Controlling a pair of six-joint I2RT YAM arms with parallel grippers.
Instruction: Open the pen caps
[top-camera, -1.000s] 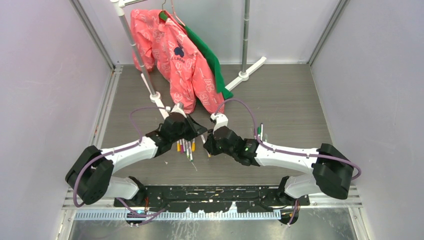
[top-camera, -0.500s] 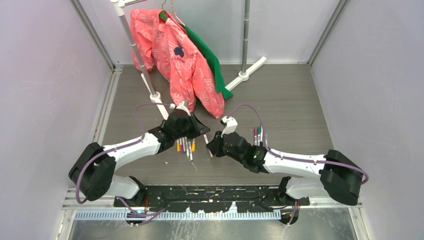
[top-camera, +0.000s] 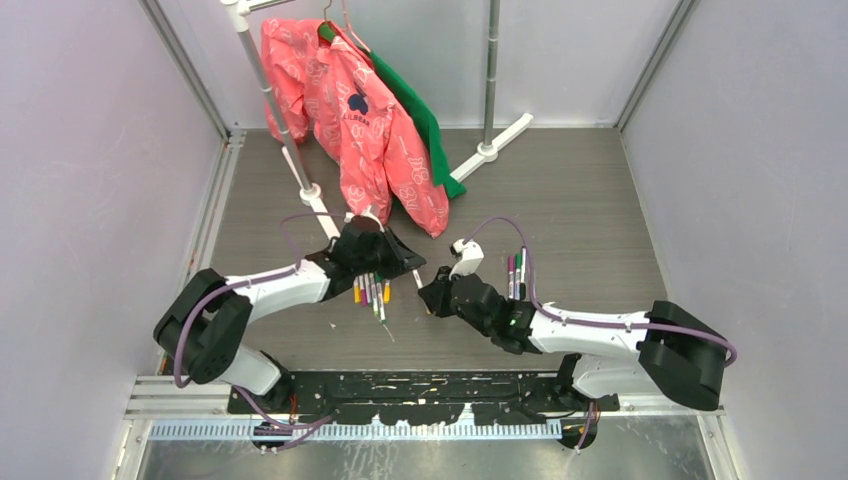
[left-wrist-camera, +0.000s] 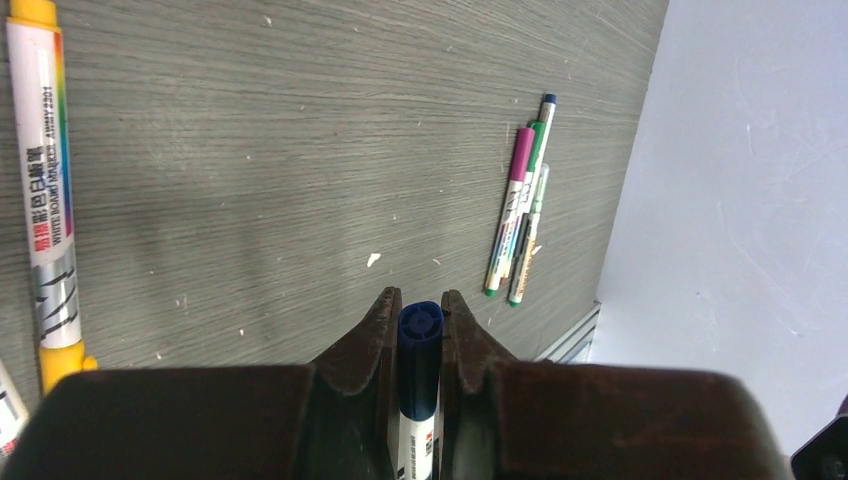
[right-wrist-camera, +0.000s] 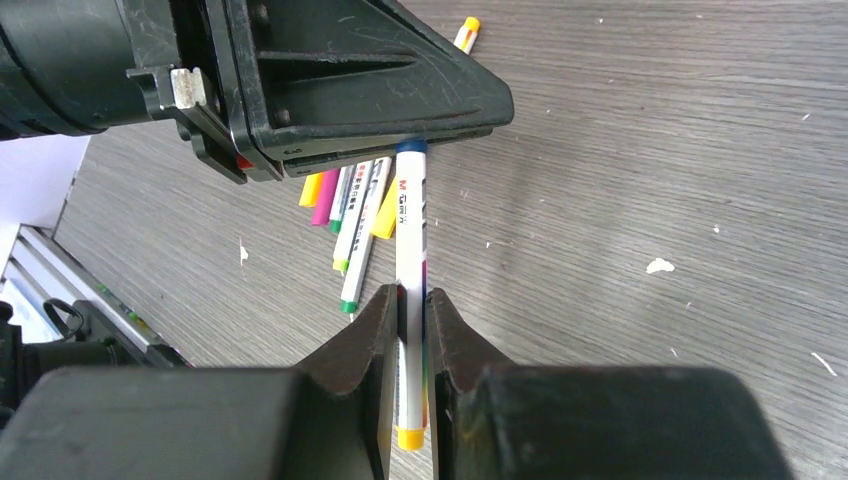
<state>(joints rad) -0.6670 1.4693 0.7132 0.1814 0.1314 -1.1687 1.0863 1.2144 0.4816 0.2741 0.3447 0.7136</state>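
The held pen goes toward the right in the top view and down with my right gripper next, which releases it on bare tabletop that lies below on that side.
In the left wrist view my left gripper (left-wrist-camera: 415, 298) is shut on the blue pen cap (left-wrist-camera: 420, 340) of a white pen. In the right wrist view my right gripper (right-wrist-camera: 412, 293) is shut on the same pen's white barrel (right-wrist-camera: 410, 230), near its yellow end (right-wrist-camera: 410, 437). The blue cap (right-wrist-camera: 411, 147) sits on the barrel under the left gripper's body. In the top view the left gripper (top-camera: 403, 264) and right gripper (top-camera: 428, 293) face each other with the pen (top-camera: 417, 279) between them.
Several capped pens (top-camera: 370, 292) lie below the left gripper, and four more pens (top-camera: 516, 270) lie behind the right arm. A clothes rack with a pink jacket (top-camera: 350, 110) and a green garment (top-camera: 420, 120) stands at the back, with its feet (top-camera: 310, 190) on the table.
The right arm has shifted right and slightly nearer, uncovering the pens on the right. The left arm has reached a little farther. Both grippers stay shut on the pen.
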